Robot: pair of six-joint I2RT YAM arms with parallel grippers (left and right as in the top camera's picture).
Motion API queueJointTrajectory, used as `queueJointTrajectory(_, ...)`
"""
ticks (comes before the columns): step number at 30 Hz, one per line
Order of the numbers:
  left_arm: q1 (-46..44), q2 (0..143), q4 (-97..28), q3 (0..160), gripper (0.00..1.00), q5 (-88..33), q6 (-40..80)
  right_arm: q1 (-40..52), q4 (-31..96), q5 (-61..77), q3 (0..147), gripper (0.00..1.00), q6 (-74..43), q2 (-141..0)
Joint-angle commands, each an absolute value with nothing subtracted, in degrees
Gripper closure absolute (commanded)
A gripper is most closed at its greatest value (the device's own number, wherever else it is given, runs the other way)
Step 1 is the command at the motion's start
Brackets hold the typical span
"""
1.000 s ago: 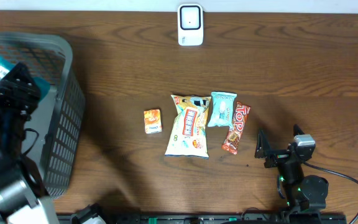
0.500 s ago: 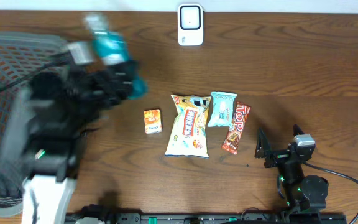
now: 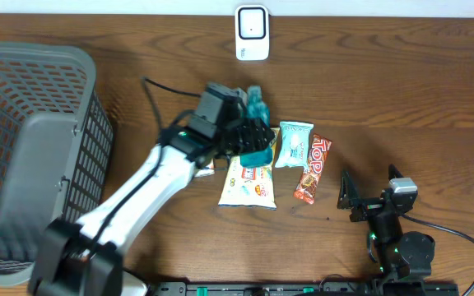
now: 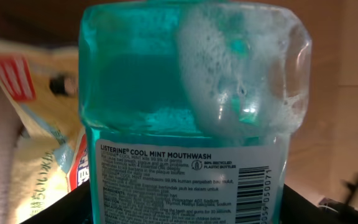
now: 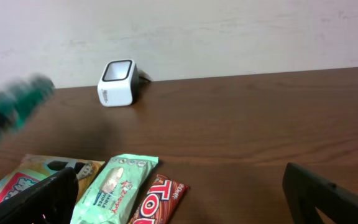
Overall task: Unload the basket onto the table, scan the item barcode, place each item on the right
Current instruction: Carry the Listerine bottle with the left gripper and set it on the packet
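Observation:
The bottle is still held above the packets, so I will move my left gripper down and back next and release the bottle where the chips bag and the light blue wipes packet meet.
A teal Listerine mouthwash bottle (image 3: 257,131) hangs above the snack packs at mid table, with my left gripper (image 3: 248,138) shut on it. In the left wrist view the bottle (image 4: 191,106) fills the frame. Its back label faces the camera, with the barcode (image 4: 253,193) at the lower right. The gripper's (image 4: 185,214) dark fingers (image 4: 64,208) press the bottle's two sides. The white scanner (image 3: 252,33) stands at the table's far edge, apart from the bottle. My right gripper (image 3: 350,197) rests open near the front right, with nothing in it (image 5: 185,205).
A grey mesh basket (image 3: 72,82) takes up the left side. A yellow chips bag (image 3: 249,185), a mint wipes pack (image 3: 293,144) and a red Top bar (image 3: 313,168) lie under and to the right of the bottle. The right wrist view shows the scanner (image 5: 118,74) against the wall.
My left arm has swung out of the basket to the right, carrying the mouthwash bottle, and now holds it over the snack packs. The right arm has stayed still.

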State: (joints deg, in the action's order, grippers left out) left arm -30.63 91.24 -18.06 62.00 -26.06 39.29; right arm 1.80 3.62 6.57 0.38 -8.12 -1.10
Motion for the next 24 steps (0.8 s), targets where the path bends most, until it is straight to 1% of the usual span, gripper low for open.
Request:
queueJointTrajectory(1, -33.1, 94.8, -17.3, 63.2, 0.44, -24.5, 44.3, 2.1, 3.8, 6.3, 0.3, 0.01, -8.5, -1.0)
queueJointTrajectory(3, -34.6, 97.1, -17.0, 63.2, 0.44, -23.5, 47.2, 2.1, 3.8, 6.3, 0.3, 0.01, -8.5, -1.0)
queueJointTrajectory(8, -38.8, 102.0, -16.4, 63.2, 0.44, -15.9, 54.4, 2.1, 3.8, 6.3, 0.3, 0.01, -8.5, -1.0)
queueJointTrajectory(12, -41.5, 103.6, -15.0, 63.2, 0.43, -12.5, 55.0, 2.1, 3.9, 6.3, 0.3, 0.01, -8.5, -1.0)
queueJointTrajectory(16, -42.5, 102.5, -14.6, 63.4, 0.25, -10.7, 54.5, 2.1, 3.8, 6.3, 0.3, 0.01, -8.5, -1.0)
queueJointTrajectory(18, -42.5, 101.3, -14.7, 63.9, 0.08, -10.7, 53.0, 2.1, 3.8, 6.3, 0.3, 0.01, -8.5, -1.0)
queueJointTrajectory(19, -42.5, 100.5, -14.7, 64.1, 0.02, -10.7, 51.7, 2.1, 3.8, 6.3, 0.3, 0.01, -8.5, -1.0)
queueJointTrajectory(24, -42.5, 95.0, -15.5, 66.1, 0.02, -8.4, 45.8, 2.1, 3.8, 6.3, 0.3, 0.01, -8.5, -1.0)
